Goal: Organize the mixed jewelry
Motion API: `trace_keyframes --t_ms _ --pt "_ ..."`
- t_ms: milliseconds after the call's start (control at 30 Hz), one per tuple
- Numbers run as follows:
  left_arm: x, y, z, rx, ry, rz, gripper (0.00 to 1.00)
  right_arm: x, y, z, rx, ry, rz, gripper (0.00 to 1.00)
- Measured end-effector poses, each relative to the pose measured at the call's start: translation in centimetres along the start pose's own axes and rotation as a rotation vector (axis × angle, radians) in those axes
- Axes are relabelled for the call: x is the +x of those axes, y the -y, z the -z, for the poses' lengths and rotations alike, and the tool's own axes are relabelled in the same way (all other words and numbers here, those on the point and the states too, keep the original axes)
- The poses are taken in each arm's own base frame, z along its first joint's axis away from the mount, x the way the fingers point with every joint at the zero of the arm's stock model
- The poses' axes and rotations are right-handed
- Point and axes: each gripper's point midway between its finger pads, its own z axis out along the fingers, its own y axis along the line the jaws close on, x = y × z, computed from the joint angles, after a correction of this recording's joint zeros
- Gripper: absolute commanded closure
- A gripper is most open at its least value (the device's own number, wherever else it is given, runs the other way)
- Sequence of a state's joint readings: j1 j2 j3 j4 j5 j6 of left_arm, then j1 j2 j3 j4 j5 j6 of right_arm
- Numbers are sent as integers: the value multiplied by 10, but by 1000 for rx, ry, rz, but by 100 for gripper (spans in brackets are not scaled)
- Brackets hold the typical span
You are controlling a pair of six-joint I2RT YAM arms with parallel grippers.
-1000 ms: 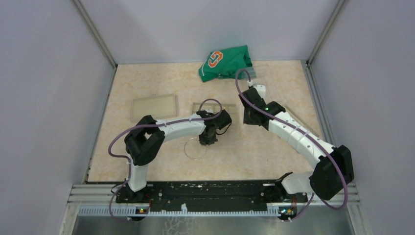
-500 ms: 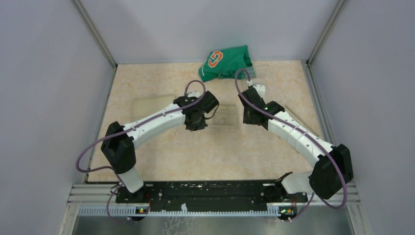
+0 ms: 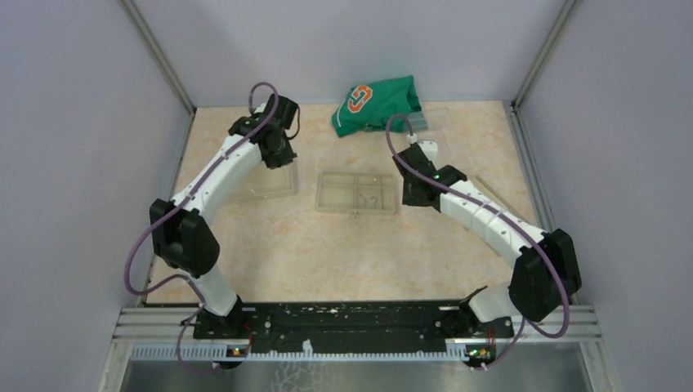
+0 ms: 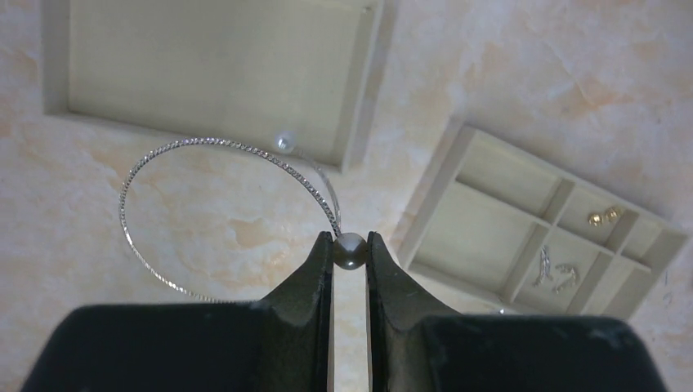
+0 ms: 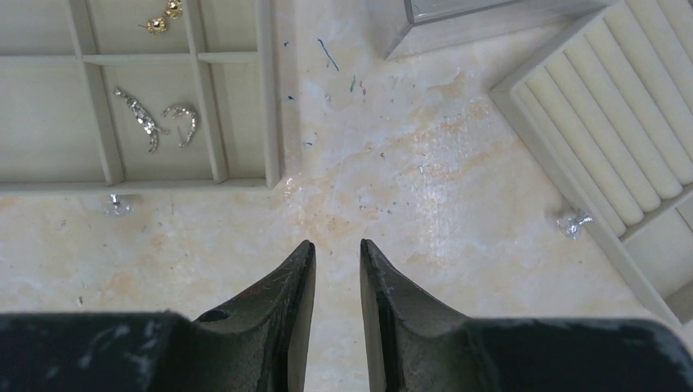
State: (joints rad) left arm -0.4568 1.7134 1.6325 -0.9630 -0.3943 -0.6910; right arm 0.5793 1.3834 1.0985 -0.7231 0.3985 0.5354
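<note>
I will next move my left gripper to the left in the top view and lower the hoop [image 4: 221,142] onto the bottom of the undivided tray, since that bottom is bare.
My left gripper [image 4: 350,245] is shut on a grey pearl bead [image 4: 350,251] at the end of a large thin silvery hoop [image 4: 221,142]. The hoop hangs over the table beside the flat lid tray [image 4: 212,73]. In the top view this gripper [image 3: 278,157] is at the far left over that tray [image 3: 260,186]. The compartmented box [image 3: 357,193] holds gold earrings [image 5: 161,18] and silver curved pieces [image 5: 143,119]. My right gripper [image 5: 337,245] is narrowly open and empty above bare table, right of the box. Two small crystal knobs [image 5: 117,204] [image 5: 573,222] are fixed to the sides of the trays.
A green cloth with an orange logo [image 3: 376,104] lies at the back. A ribbed ring tray [image 5: 609,135] sits to the right of my right gripper. Grey walls close in the table on three sides.
My left arm has swung from the table's middle back and a little to the left, carrying the hoop up over the flat tray. The compartmented box is now uncovered. The right arm has barely moved.
</note>
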Motion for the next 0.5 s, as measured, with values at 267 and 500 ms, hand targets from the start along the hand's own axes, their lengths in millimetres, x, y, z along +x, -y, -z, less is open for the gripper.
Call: trace_keyframes --t_ms 267,500 --pt "-24 -25 -70 -43 -25 0 100 -12 -6 1 -7 16 -16 73" --pt "-28 -45 -117 -29 -43 17 100 -9 -7 -5 6 -1 -18 73"
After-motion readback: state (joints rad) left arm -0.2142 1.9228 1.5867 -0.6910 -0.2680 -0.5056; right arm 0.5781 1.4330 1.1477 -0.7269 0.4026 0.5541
